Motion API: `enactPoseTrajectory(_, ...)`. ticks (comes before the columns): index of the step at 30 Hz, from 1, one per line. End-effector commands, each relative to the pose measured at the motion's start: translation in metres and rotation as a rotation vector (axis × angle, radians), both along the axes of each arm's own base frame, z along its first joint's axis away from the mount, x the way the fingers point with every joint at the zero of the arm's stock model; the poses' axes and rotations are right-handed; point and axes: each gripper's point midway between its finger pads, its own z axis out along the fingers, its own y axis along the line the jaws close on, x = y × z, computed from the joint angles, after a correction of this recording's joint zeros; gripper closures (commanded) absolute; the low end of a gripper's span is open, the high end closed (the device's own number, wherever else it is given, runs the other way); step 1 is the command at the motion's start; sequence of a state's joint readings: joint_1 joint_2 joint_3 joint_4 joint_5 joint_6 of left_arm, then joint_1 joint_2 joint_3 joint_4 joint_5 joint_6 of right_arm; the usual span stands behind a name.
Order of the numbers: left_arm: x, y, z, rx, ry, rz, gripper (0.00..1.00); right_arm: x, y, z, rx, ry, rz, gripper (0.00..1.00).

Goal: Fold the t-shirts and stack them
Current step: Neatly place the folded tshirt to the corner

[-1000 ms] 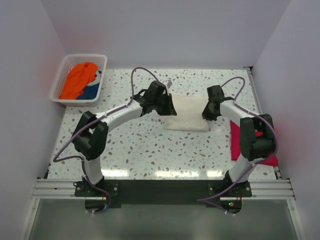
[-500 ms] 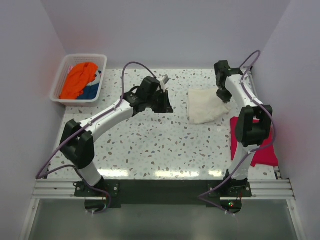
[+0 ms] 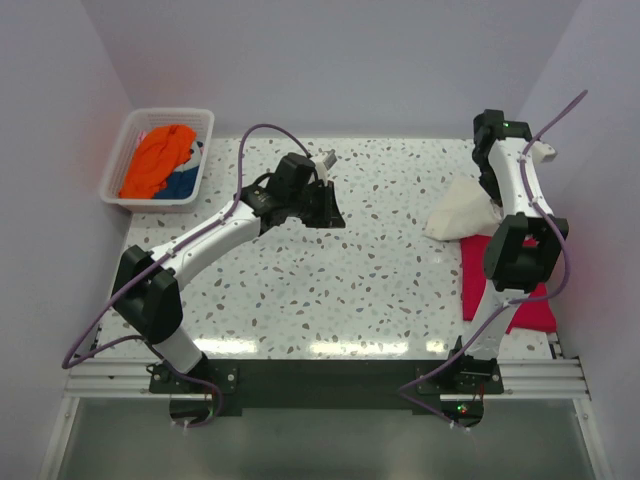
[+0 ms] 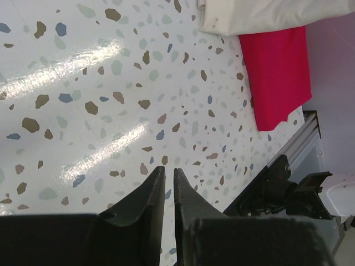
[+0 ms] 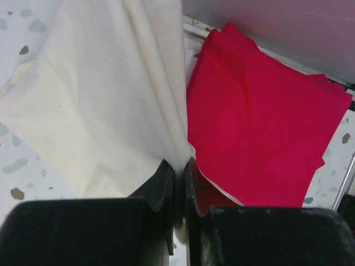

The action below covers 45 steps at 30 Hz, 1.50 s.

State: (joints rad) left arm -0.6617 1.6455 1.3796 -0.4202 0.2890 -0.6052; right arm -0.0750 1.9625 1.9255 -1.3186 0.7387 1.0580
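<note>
My right gripper shifts toward the wall next, then back over the red t-shirt, since the cream t-shirt (image 3: 458,217) hangs past the red one's far end.
My right gripper (image 3: 492,196) is shut on the edge of a folded cream t-shirt (image 3: 458,217) and holds it up at the table's right, hanging beside a folded red t-shirt (image 3: 505,290). In the right wrist view the cream shirt (image 5: 105,100) drapes from the gripper (image 5: 179,166), with the red shirt (image 5: 260,116) lying flat just right of it. My left gripper (image 3: 332,215) is shut and empty over the middle of the table; the left wrist view shows its fingers (image 4: 166,177) closed above bare terrazzo, with the cream shirt (image 4: 249,16) and red shirt (image 4: 277,72) far off.
A white basket (image 3: 115,190) at the back left holds an orange shirt (image 3: 158,158) and a blue one (image 3: 180,185). Walls stand close on the left, back and right. A metal rail (image 3: 320,378) runs along the near edge.
My right gripper carried the cream shirt from the table's middle to the right, beside the red shirt. My left gripper stayed shut and empty near the middle.
</note>
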Motion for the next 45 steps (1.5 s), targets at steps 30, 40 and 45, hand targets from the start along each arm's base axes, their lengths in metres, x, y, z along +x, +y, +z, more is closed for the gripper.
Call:
enactPoseTrajectory(30, -0.023, 0.004, 0.012, -0.039, -0.022, -0.091, 0.83, -0.166, -0.01, 0.066, -0.037, 0.033, -0.051, 1.0)
enactPoseTrajectory(40, -0.036, 0.008, 0.001, -0.039, -0.003, -0.123, 0.83, -0.232, 0.022, 0.01, 0.096, 0.084, 0.114, 0.01)
enactPoseTrajectory(45, -0.04, 0.011, 0.0, -0.04, -0.009, -0.123, 0.83, -0.193, 0.044, 0.02, 0.165, -0.119, 0.351, 0.01)
